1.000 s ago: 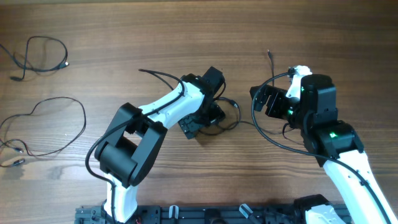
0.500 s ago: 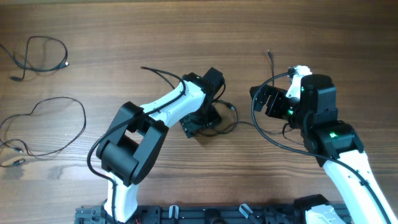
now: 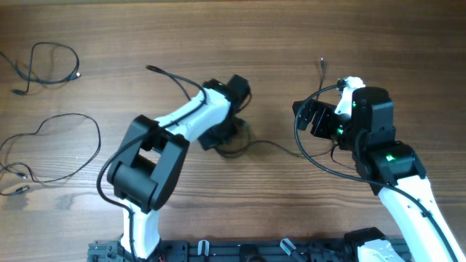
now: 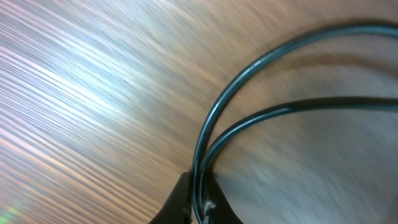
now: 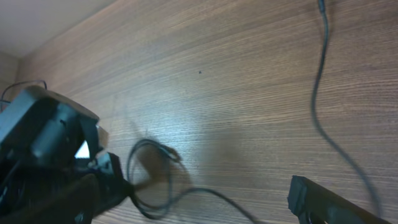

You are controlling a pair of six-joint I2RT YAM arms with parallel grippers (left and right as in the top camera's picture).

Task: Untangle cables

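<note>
Bare tabletop beside another cable lies outward of my left gripper and to its left in the overhead view. I will lift the loop over there, lower it and release it.
One thin black cable runs from a small loop at the table's middle toward the right, and its plug end lies at the back. My left gripper is shut on that loop. In the left wrist view two strands of the cable curve away from the pinched fingertips. My right gripper hovers open to the right of the loop, holding nothing. Its view shows the cable loop off to the left, beside my left gripper. Two other cables lie apart at the far left, one at the back and one nearer the front.
The arm bases and a black rail line the table's front edge. The right arm's own thick black cable hangs in a bow beside its wrist.
My left gripper has shut on the cable loop and moved left, dragging the loop and the strand with it. The plug end has shifted slightly. The right arm has not moved.
</note>
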